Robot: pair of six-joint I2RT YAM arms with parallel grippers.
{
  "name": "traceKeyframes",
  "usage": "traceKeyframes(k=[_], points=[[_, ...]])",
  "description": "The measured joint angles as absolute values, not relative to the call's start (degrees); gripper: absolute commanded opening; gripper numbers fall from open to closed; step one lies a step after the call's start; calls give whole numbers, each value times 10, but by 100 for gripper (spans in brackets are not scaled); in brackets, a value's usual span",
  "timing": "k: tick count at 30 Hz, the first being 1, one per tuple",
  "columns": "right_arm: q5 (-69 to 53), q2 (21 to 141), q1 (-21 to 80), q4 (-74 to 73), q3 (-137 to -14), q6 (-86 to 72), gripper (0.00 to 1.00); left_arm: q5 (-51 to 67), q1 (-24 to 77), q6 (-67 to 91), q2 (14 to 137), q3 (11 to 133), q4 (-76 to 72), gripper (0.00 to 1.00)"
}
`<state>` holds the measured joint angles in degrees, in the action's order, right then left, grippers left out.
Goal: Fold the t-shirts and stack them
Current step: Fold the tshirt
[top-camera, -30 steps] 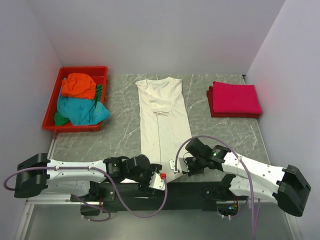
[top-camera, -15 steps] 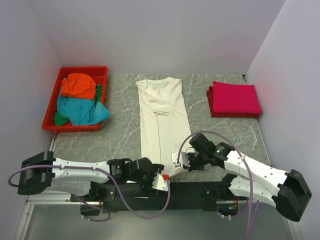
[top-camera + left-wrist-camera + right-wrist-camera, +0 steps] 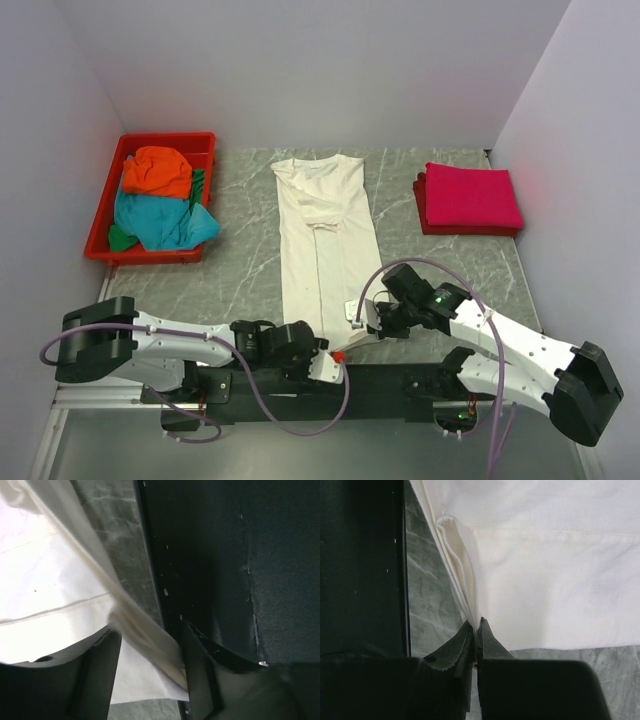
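Observation:
I need to lift the hem corner outward with my right gripper next, lower it onto the spread shirt's middle and let go, to fold up only the bottom part of the shirt.
A large cream-white t-shirt (image 3: 325,240) lies lengthwise down the middle of the marble table, collar at the far end. At its near hem, my right gripper (image 3: 358,322) is shut on a bunched fold of the hem's right corner (image 3: 465,595). My left gripper (image 3: 328,362) is at the hem's left part, over the table's near edge. Its jaws stand apart with a fold of cream cloth (image 3: 145,635) running between them, against the right finger (image 3: 200,675). A folded magenta-pink t-shirt (image 3: 472,195) lies on a red one at the far right. Orange (image 3: 158,170) and teal (image 3: 160,220) t-shirts are crumpled in the tray.
The red plastic tray (image 3: 140,252) stands at the far left against the wall. A black base plate (image 3: 385,380) runs along the near edge under both arms. White walls close in the table on three sides.
My left gripper has slid right along the near edge onto the hem, and its jaws have narrowed around the cloth. My right gripper has shifted slightly right, still gripping the hem corner.

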<state>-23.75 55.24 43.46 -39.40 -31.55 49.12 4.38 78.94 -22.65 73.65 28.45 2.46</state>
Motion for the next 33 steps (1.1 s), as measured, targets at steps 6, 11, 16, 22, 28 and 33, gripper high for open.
traceKeyframes(k=[6, 11, 16, 22, 28, 33], points=[[-241, 548, 429, -395, -318, 491, 0, 24, 796, -226, 735, 286, 23, 1], [-241, 547, 424, -395, -318, 491, 0, -3, 790, -231, 712, 286, 19, 0], [-236, 546, 415, -395, -319, 491, 0, -5, 778, -233, 693, 286, 15, 0], [-211, 589, 371, -381, -364, 488, 0, -1, 689, -256, 674, 296, 14, 0], [-182, 722, 307, -346, -479, 489, 0, 25, 523, -322, 762, 397, 19, 0], [-161, 868, 271, -309, -612, 487, 0, 56, 418, -362, 876, 502, -1, 0]])
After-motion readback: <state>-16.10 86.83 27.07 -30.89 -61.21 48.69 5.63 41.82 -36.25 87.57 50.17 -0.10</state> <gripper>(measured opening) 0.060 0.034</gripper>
